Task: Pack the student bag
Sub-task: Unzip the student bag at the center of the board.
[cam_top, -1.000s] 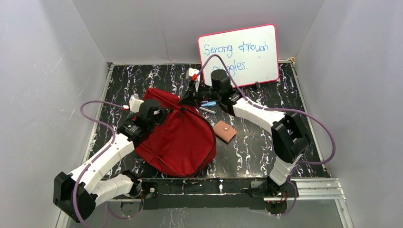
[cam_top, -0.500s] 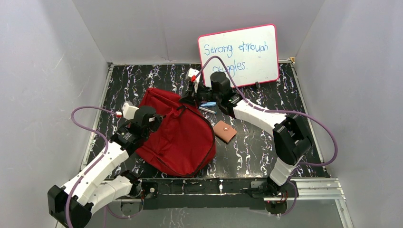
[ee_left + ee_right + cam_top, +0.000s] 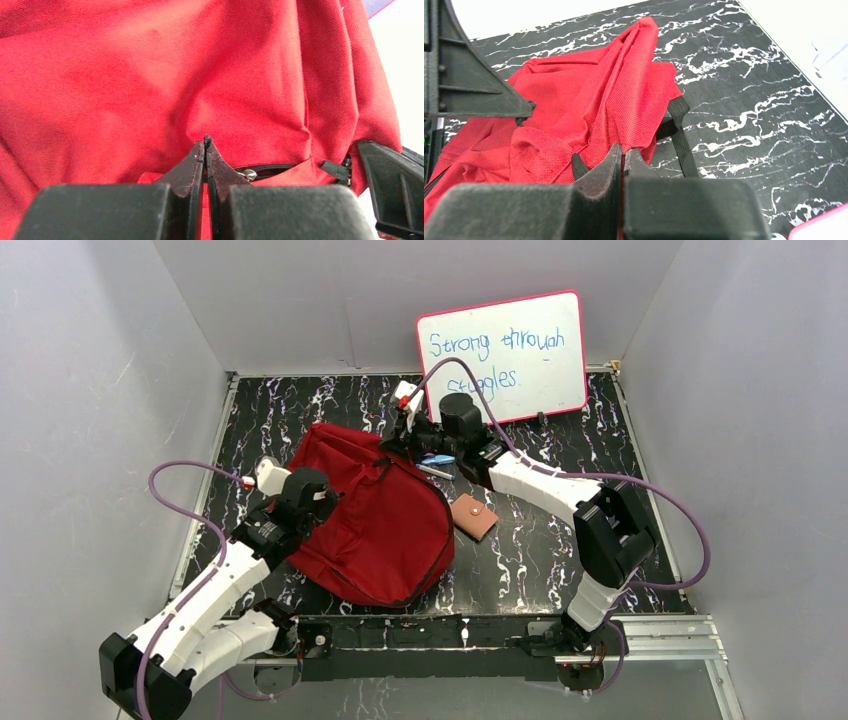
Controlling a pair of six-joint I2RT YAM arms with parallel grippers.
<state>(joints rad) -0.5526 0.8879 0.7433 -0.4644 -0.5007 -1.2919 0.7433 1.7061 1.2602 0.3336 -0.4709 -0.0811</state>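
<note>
My right gripper draws the held fold of the bag to the left in the top view next and releases it, since the bag's far edge (image 3: pixel 352 433) (image 3: pixel 639 57) stretches that way.
The red student bag (image 3: pixel 385 530) lies left of the mat's middle, with its opening edge toward the back. My left gripper (image 3: pixel 338 502) rests on the bag's left side. In the left wrist view, the left gripper (image 3: pixel 205 145) is shut on a thin black zipper pull, and the silver slider (image 3: pixel 248 174) and black zipper line sit just right of it on the bag (image 3: pixel 150 75). My right gripper (image 3: pixel 392 445) is at the bag's far top edge. In the right wrist view, the right gripper (image 3: pixel 622 150) is shut on a fold of the bag's fabric (image 3: pixel 589 100), beside a black strap (image 3: pixel 681 135).
A small tan wallet (image 3: pixel 472 516) lies on the mat just right of the bag. Blue pens (image 3: pixel 437 460) lie under the right wrist. A pink-framed whiteboard (image 3: pixel 502 355) leans on the back wall. Grey walls close in both sides.
My left arm has drawn back a little toward the near left with its gripper shut, and the bag's left edge has barely moved. The right gripper has stayed at the bag's top edge.
</note>
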